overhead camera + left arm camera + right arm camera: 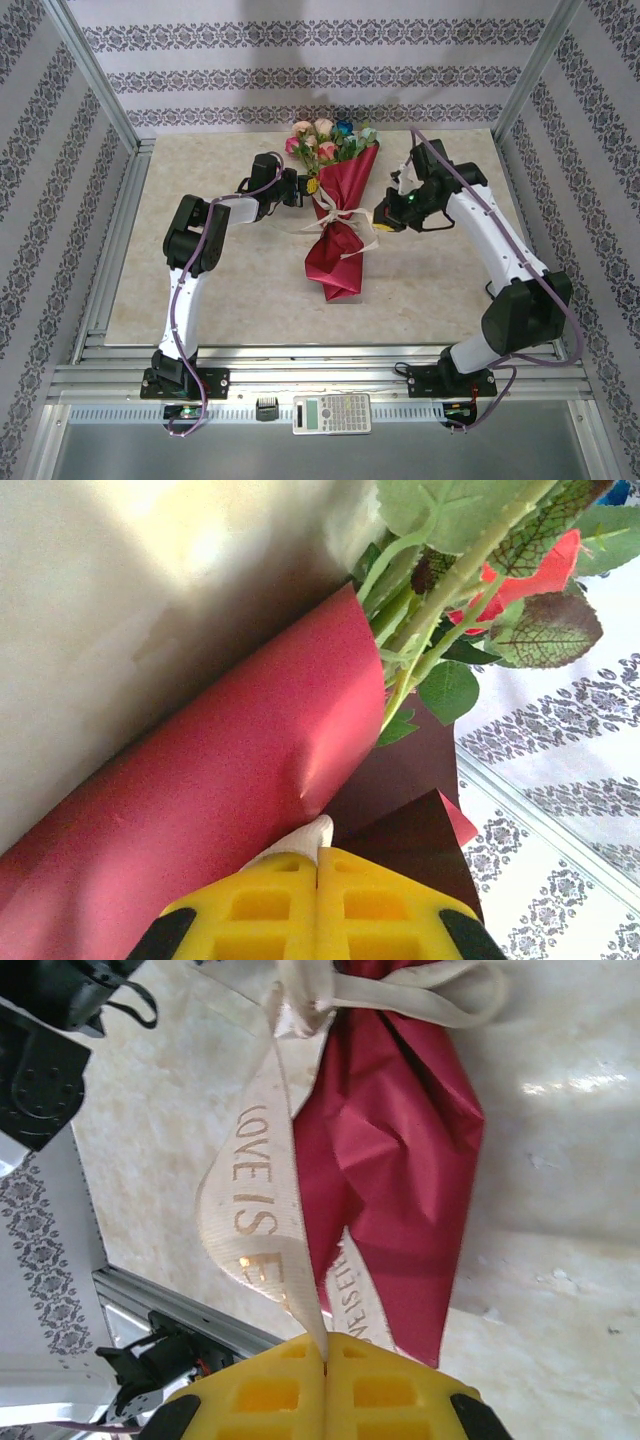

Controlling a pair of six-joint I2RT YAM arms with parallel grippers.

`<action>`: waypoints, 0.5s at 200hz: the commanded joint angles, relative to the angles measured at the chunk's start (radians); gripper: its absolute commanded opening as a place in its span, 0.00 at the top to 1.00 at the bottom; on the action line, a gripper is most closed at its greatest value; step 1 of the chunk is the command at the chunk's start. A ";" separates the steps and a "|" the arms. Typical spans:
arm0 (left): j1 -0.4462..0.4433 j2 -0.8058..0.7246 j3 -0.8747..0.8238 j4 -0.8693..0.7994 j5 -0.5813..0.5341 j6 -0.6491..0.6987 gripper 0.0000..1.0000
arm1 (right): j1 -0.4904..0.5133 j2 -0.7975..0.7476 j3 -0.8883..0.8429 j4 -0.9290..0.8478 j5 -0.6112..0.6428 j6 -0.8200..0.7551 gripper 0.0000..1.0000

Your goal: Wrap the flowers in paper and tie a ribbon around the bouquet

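My left gripper should next ease back toward my base, off the red paper's side, and release the ribbon loop.
The bouquet (338, 215) lies in the middle of the table: red paper (340, 255) rolled into a cone, with pink, peach and blue flowers (325, 135) at its far, wide end. A cream ribbon (335, 213) is wound round its waist. My left gripper (311, 188) sits against the cone's left side, shut on a loop of the ribbon's bow (302, 840), beside the red paper (230, 780) and green stems (440, 600). My right gripper (380, 222) is at the cone's right, shut on the printed ribbon (255, 1190), which loops up to the knot on the paper (400, 1160).
A calculator (331, 412) lies on the metal rail at the near edge, between the arm bases. Aluminium frame posts (95, 75) and patterned walls close in the marble tabletop (430, 300). Part of the other arm, in black (45, 1070), is close by in the right wrist view.
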 commanded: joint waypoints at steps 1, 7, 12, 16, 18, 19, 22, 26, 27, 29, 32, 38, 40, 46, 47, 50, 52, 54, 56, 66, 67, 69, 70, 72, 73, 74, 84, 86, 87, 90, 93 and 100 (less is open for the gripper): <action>-0.009 -0.069 -0.015 -0.013 -0.013 0.037 1.00 | -0.034 -0.054 -0.038 -0.062 0.029 -0.053 1.00; -0.009 -0.070 -0.018 -0.012 -0.013 0.037 1.00 | -0.044 -0.063 -0.046 -0.069 0.036 -0.058 1.00; -0.009 -0.072 -0.020 -0.013 -0.013 0.038 1.00 | -0.053 -0.069 -0.055 -0.071 0.037 -0.063 1.00; -0.008 -0.074 -0.021 -0.012 -0.015 0.039 1.00 | -0.060 -0.076 -0.060 -0.071 0.036 -0.065 1.00; -0.008 -0.073 -0.022 -0.012 -0.015 0.038 1.00 | -0.062 -0.078 -0.064 -0.072 0.037 -0.065 1.00; -0.008 -0.074 -0.023 -0.013 -0.015 0.038 1.00 | -0.064 -0.080 -0.065 -0.073 0.037 -0.065 1.00; -0.008 -0.073 -0.024 -0.013 -0.015 0.039 1.00 | -0.068 -0.085 -0.069 -0.073 0.037 -0.067 1.00; -0.007 -0.076 -0.025 -0.015 -0.016 0.040 1.00 | -0.073 -0.089 -0.075 -0.075 0.039 -0.069 1.00; -0.007 -0.076 -0.025 -0.016 -0.017 0.040 1.00 | -0.074 -0.091 -0.075 -0.076 0.040 -0.069 1.00; -0.007 -0.076 -0.027 -0.017 -0.018 0.041 1.00 | -0.076 -0.093 -0.077 -0.076 0.041 -0.070 1.00; -0.008 -0.076 -0.028 -0.018 -0.018 0.041 1.00 | -0.080 -0.097 -0.081 -0.079 0.043 -0.072 1.00; -0.008 -0.080 -0.029 -0.023 -0.018 0.045 1.00 | -0.086 -0.103 -0.085 -0.084 0.046 -0.075 1.00; -0.008 -0.079 -0.028 -0.023 -0.018 0.047 1.00 | -0.087 -0.104 -0.087 -0.085 0.047 -0.077 1.00; -0.007 -0.081 -0.028 -0.028 -0.018 0.050 1.00 | -0.092 -0.108 -0.092 -0.093 0.050 -0.082 1.00; -0.006 -0.081 -0.028 -0.028 -0.019 0.051 1.00 | -0.093 -0.108 -0.093 -0.093 0.050 -0.083 1.00; -0.006 -0.083 -0.029 -0.031 -0.020 0.053 1.00 | -0.095 -0.110 -0.094 -0.097 0.053 -0.087 1.00; -0.006 -0.084 -0.029 -0.033 -0.021 0.055 1.00 | -0.097 -0.111 -0.096 -0.100 0.054 -0.088 1.00; -0.006 -0.084 -0.030 -0.034 -0.020 0.055 1.00 | -0.099 -0.113 -0.099 -0.102 0.056 -0.092 1.00; -0.006 -0.086 -0.030 -0.036 -0.021 0.057 1.00 | -0.101 -0.113 -0.100 -0.104 0.058 -0.095 1.00; -0.007 -0.088 -0.030 -0.046 -0.021 0.063 1.00 | -0.110 -0.118 -0.107 -0.113 0.068 -0.108 1.00; -0.006 -0.089 -0.029 -0.046 -0.021 0.064 1.00 | -0.111 -0.118 -0.108 -0.113 0.069 -0.109 1.00; -0.006 -0.089 -0.028 -0.050 -0.021 0.066 1.00 | -0.111 -0.118 -0.110 -0.113 0.069 -0.112 1.00; -0.007 -0.090 -0.028 -0.051 -0.021 0.067 1.00 | -0.111 -0.118 -0.110 -0.113 0.069 -0.114 1.00; -0.007 -0.092 -0.029 -0.054 -0.021 0.069 1.00 | -0.113 -0.118 -0.112 -0.113 0.071 -0.115 1.00; -0.007 -0.092 -0.029 -0.056 -0.021 0.070 1.00 | -0.113 -0.117 -0.113 -0.113 0.070 -0.116 1.00; -0.006 -0.093 -0.029 -0.058 -0.021 0.072 1.00 | -0.113 -0.117 -0.114 -0.112 0.070 -0.116 1.00; -0.007 -0.100 -0.029 -0.078 -0.022 0.083 1.00 | -0.113 -0.105 -0.122 -0.101 0.063 -0.122 1.00; -0.007 -0.102 -0.030 -0.085 -0.023 0.085 1.00 | -0.112 -0.099 -0.123 -0.099 0.061 -0.122 1.00; -0.007 -0.104 -0.031 -0.088 -0.023 0.087 1.00 | -0.112 -0.098 -0.124 -0.097 0.060 -0.122 1.00; -0.007 -0.108 -0.032 -0.097 -0.026 0.091 1.00 | -0.112 -0.089 -0.126 -0.095 0.057 -0.124 1.00; -0.006 -0.112 -0.036 -0.104 -0.029 0.096 1.00 | -0.111 -0.081 -0.128 -0.089 0.054 -0.124 1.00; -0.006 -0.128 -0.047 -0.127 -0.035 0.104 1.00 | -0.107 -0.063 -0.136 -0.074 0.058 -0.122 1.00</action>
